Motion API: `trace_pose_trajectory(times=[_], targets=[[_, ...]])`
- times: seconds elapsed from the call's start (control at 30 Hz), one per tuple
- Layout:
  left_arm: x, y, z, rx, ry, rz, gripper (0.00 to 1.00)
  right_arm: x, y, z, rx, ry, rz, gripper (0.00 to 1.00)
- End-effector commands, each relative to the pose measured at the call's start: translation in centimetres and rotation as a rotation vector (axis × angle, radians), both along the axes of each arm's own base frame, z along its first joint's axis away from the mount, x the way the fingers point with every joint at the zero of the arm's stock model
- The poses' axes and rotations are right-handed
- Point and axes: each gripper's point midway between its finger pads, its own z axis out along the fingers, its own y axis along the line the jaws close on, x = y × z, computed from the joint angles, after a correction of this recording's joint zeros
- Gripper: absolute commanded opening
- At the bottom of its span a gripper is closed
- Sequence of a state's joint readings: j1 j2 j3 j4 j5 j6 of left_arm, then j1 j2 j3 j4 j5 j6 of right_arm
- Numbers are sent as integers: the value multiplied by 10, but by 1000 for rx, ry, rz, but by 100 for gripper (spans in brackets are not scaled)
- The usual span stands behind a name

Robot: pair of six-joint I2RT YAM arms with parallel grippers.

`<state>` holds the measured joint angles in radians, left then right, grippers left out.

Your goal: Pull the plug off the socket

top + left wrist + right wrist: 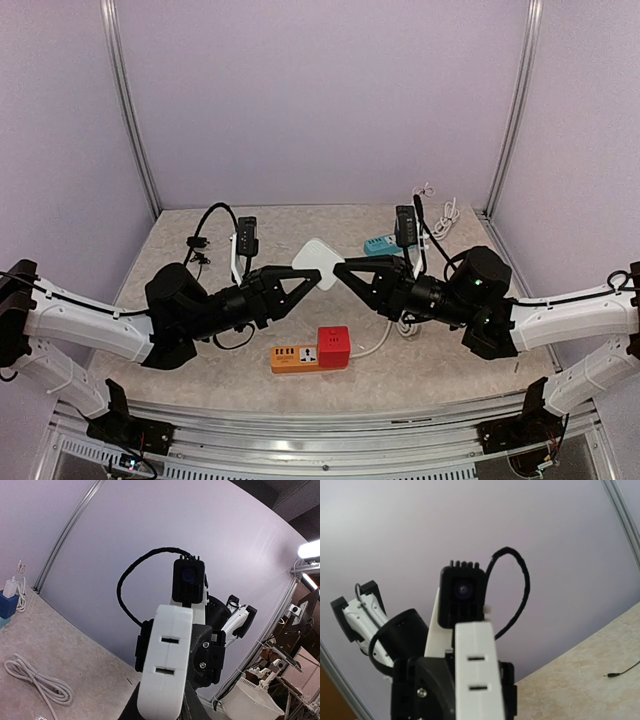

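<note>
My left gripper will next carry the white block (pixel 318 262) outward, to the left in the top view, then lower it and let it go, because the tabletop is bare there.
A flat white socket block (pixel 318 262) hangs in the air over the middle of the table, held between both arms. My left gripper (pixel 303 272) is shut on its left corner and my right gripper (pixel 340 265) is shut on its right corner. In the left wrist view the block's edge (pixel 167 665) shows two slots, with my dark fingers (pixel 129 709) on either side of it at the bottom. The right wrist view shows the opposite edge (pixel 476 675), also with two slots. I can make out a white plug apart from the block, on a blue cube at the far left of the left wrist view.
An orange power strip (pixel 295 356) with a red cube (pixel 333 346) lies at the front centre, and a white cord (pixel 380 340) runs off to its right. A teal adapter (pixel 380 244) and a coiled white cable (pixel 445 215) sit at the back right.
</note>
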<state>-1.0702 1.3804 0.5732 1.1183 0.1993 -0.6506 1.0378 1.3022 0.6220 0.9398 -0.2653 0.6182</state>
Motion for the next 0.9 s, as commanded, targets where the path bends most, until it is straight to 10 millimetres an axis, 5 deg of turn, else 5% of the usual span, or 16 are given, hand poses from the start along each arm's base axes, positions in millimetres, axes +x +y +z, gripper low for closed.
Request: trace_pose_trajectory(times=[0.0,0.13,0.3,0.47,0.87], targets=[[-10,16,35,-106,-79,-10,13,28,-4,-26,-75,63,-125,0],[-9,16,34,-103,-79,-4,10,31,-6,-25,-71,82,-135,0],[1,21,31,-87,-55,20,3,36,-14,-21,-75,77,-172,53],[34,37,11,-4,40,128,2,44,-30,-14,-100,52,-244,83],[163,157,-64,160,482,525,0,42,-47,-40,-197,52,-283,87]])
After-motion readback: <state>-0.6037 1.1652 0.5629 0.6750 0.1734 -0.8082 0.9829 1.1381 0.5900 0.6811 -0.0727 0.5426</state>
